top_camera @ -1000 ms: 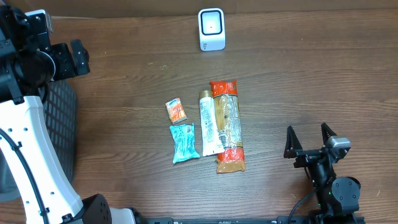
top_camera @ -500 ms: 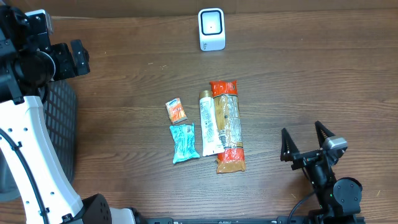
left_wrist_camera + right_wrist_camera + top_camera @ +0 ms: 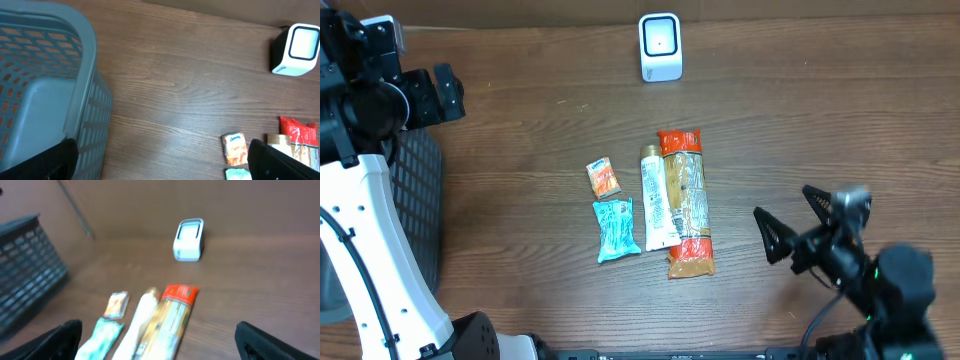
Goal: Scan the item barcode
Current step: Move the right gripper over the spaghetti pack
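The right gripper moves across and down next, onto the long red-ended package's middle (image 3: 688, 194) (image 3: 167, 330), which lies below it and to its left in the overhead view.
Several items lie side by side mid-table: a long red-ended package (image 3: 685, 200) (image 3: 172, 315), a white tube (image 3: 657, 198) (image 3: 142, 317), a teal packet (image 3: 616, 229) (image 3: 102, 335) and a small orange packet (image 3: 603, 178) (image 3: 234, 148) (image 3: 117, 304). A white scanner (image 3: 660, 46) (image 3: 296, 49) (image 3: 189, 240) stands at the far edge. My right gripper (image 3: 785, 215) (image 3: 160, 345) is open and empty, right of the items and facing them. At the far left, above the basket, my left gripper (image 3: 448, 92) (image 3: 162, 165) is open and empty too.
A grey slotted basket (image 3: 415, 210) (image 3: 45, 90) (image 3: 25, 265) stands at the table's left edge. Bare wood lies between the items and the scanner, and around my right gripper.
My right gripper has swung left toward the items and turned. The left arm and all the items have stayed put.
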Tool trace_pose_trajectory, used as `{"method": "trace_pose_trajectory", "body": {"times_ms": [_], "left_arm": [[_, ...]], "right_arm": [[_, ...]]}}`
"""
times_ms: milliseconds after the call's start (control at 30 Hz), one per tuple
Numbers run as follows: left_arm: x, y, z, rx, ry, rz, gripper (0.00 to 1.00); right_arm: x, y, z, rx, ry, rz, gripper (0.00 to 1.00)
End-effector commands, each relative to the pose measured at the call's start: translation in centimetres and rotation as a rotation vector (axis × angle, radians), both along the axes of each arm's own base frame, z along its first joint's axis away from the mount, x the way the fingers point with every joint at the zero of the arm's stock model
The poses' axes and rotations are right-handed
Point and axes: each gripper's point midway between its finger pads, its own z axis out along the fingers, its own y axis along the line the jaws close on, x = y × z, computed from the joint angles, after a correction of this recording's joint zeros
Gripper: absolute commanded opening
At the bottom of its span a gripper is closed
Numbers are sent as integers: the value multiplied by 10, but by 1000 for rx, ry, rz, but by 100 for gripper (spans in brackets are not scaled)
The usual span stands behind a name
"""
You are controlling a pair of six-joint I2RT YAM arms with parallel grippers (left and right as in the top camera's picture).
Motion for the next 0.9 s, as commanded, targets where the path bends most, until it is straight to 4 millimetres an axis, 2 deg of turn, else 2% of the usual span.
{"method": "trace_pose_trajectory", "body": {"times_ms": [0,233,367,467,633,867], "left_arm": [[2,0,2,2,-7,-16,100],[2,0,2,2,-7,-16,100],[2,0,2,2,-7,-16,100],[2,0,2,2,-7,-16,100],[2,0,2,2,-7,-16,100],[2,0,2,2,-7,-16,100]], "right_arm": [[10,13,21,7,116,76,100],[39,17,16,-64,521,95,100],[61,24,0,-44,676,103,100],[72,33,-20,-18,751,141,100],[85,37,-67,-23,903,149,96],[86,56,-131,-62,1084,190,90]]}}
